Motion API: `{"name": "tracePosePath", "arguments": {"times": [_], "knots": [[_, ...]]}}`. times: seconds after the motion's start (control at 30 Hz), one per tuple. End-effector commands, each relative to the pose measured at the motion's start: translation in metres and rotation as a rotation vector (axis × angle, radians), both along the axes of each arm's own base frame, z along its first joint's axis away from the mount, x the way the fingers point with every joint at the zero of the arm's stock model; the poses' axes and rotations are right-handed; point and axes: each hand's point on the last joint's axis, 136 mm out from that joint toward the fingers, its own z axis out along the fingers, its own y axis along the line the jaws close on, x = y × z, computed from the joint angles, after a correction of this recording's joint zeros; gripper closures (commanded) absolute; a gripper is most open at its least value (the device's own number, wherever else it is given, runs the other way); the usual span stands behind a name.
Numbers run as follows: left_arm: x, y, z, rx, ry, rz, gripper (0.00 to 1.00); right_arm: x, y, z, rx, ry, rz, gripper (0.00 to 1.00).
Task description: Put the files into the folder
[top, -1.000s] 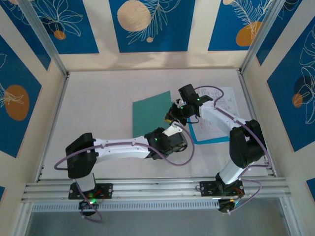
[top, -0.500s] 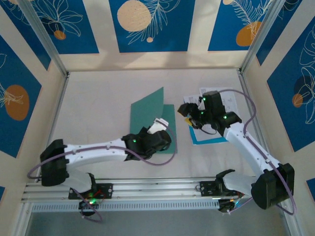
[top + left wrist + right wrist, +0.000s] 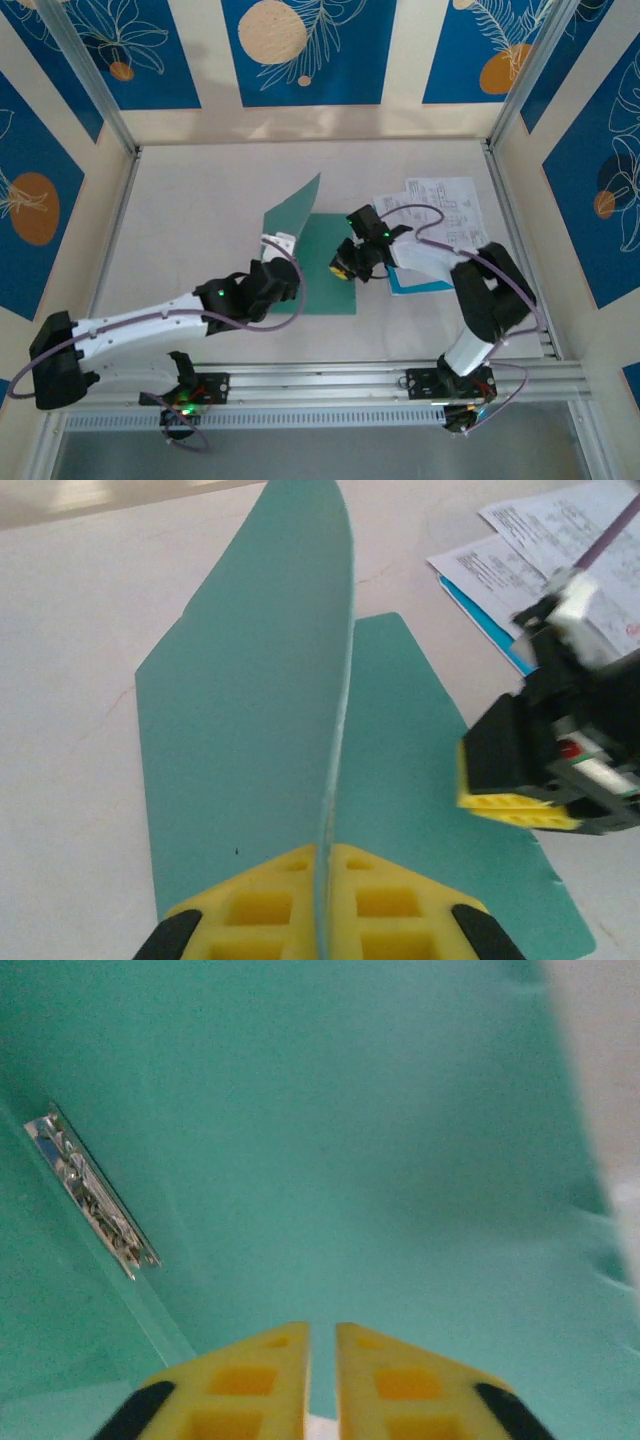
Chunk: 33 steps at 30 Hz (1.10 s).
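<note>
I will swing my left gripper away from the folder's flat leaf point(image 3: 420, 810), toward the bare tabletop beside the cover, and release the cover's near edge, because the cover stands nearly upright.
The teal-green folder point(image 3: 325, 280) lies open in mid-table. Its cover point(image 3: 260, 680) stands nearly upright, and my left gripper point(image 3: 325, 852) is shut on the cover's near edge, also seen from above point(image 3: 281, 243). My right gripper point(image 3: 345, 265) hovers low over the folder's flat leaf point(image 3: 420, 810). Its jaws are almost together with a slim gap and nothing held point(image 3: 322, 1330). The files point(image 3: 440, 210) are white printed sheets on a light-blue sheet point(image 3: 420, 283). They lie on the table right of the folder, behind the right gripper.
A metal clip point(image 3: 90, 1195) sits along the folder's inner fold. The frame's posts and rails point(image 3: 320, 385) bound the table, with patterned walls behind. Bare tabletop point(image 3: 200, 200) stretches left of the folder.
The left arm drew back to the left and raised the cover more upright. The right gripper left the files' edge and swung left over the open folder, its jaws opening and closing on the way.
</note>
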Motion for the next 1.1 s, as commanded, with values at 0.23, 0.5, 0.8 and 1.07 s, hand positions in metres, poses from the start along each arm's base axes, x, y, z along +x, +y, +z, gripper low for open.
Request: {"name": "tracePosePath", "arguments": {"times": [0.23,0.5,0.8,1.07], "knots": [[-0.011,0.068,-0.002,-0.182,0.071,0.215,1.0,-0.007,-0.006,-0.052,-0.122,0.222,-0.034,0.94],[-0.056,0.198,-0.033,-0.183,0.204,0.686,0.68,-0.01,-0.018,-0.06,-0.135,0.259,-0.053,0.95],[-0.097,0.251,-0.006,-0.397,0.229,0.823,0.58,-0.007,-0.017,-0.055,-0.125,0.243,-0.054,0.96],[-0.077,0.221,0.057,-0.421,0.18,0.659,0.58,0.022,0.004,0.0,-0.067,0.027,0.082,0.78]]}}
